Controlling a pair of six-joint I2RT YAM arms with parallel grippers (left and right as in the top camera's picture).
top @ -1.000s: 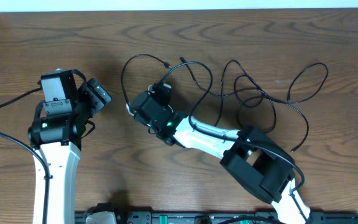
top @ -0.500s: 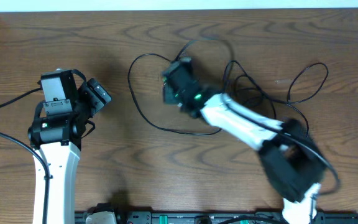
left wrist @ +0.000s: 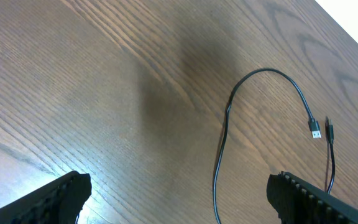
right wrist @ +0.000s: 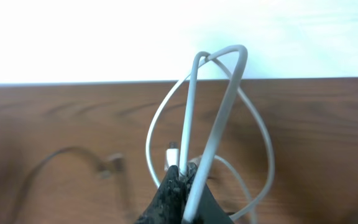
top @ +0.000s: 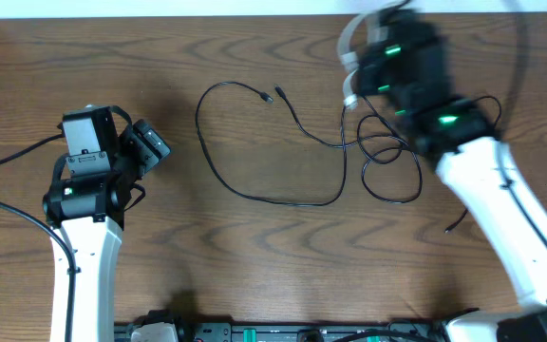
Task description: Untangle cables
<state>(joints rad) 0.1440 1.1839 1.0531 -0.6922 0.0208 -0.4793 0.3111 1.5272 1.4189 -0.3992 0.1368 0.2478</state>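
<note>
The white cable swings past the black one next, down to bare wood below my right gripper, to its right in the overhead view, for release.
The long thin black cable lies in loops across the table's middle, its plugs near the top; it also shows in the left wrist view. My right gripper is raised at the back right, blurred, shut on the white cable. In the right wrist view the white cable loops up out of the closed jaws. My left gripper is open and empty at the left, its fingers spread above bare wood beside the black cable's left loop.
Thicker black robot cables run off the left arm toward the table's left edge. A black rail runs along the front edge. A white wall lies beyond the table's far edge.
My right arm swung from the table's middle up and to the back right, lifting the white cable away from the black one. The black cable's left loop shifted slightly. The left arm stayed still.
</note>
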